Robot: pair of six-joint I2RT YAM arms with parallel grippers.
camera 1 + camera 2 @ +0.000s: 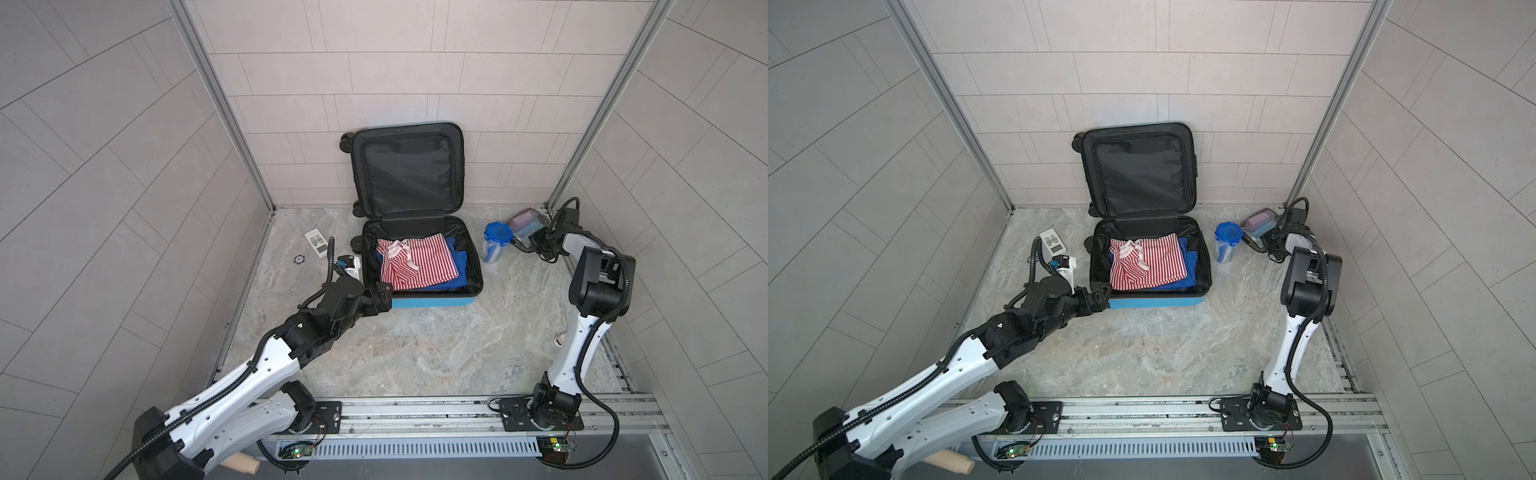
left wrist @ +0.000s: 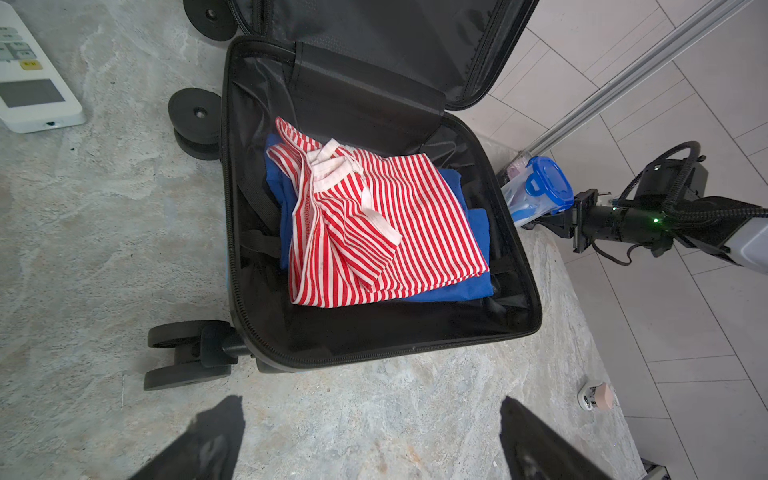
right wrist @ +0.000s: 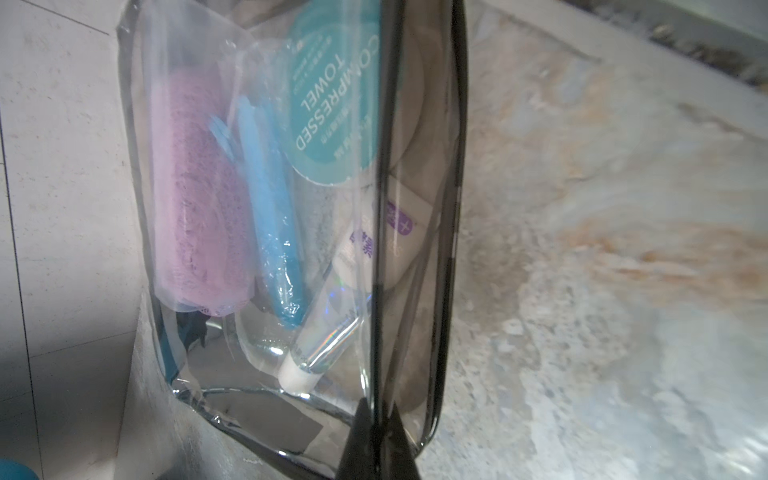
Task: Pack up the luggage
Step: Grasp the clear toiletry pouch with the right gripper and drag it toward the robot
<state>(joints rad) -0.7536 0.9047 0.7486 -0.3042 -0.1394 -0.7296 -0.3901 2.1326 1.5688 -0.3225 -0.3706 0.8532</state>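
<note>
The bare floor between luggage and pinkish object (image 1: pixel 517 296) is back of my right gripper. I will next move this gripper back with the pouch (image 1: pixel 524 220) and let go of the pouch's band.
The luggage (image 1: pixel 432 302) (image 1: pixel 1158 302) lies open against the back wall, its black-lined lid (image 1: pixel 405 170) leaning upright. In its lower half (image 2: pixel 374 353) a folded red-and-white striped shirt (image 1: pixel 419 264) (image 2: pixel 374 232) rests on a blue garment (image 2: pixel 478 224). My left gripper (image 1: pixel 384 297) (image 2: pixel 370 415) is open over bare floor by the front-left corner of the luggage, holding nothing. Far right, my right gripper (image 1: pixel 535 237) (image 3: pixel 378 415) is shut on the black edge band of a clear toiletry pouch (image 1: pixel 524 220) (image 3: pixel 270 187), which holds a towel pack, a tube and a toothbrush.
A clear container with a blue lid (image 1: pixel 496 241) (image 2: pixel 540 187) stands between the luggage and the pouch. A white remote (image 1: pixel 316 243) (image 2: pixel 29 83) and a small round disc (image 1: pixel 298 259) lie left of the luggage. A small pinkish object (image 2: pixel 598 395) sits by the right edge.
</note>
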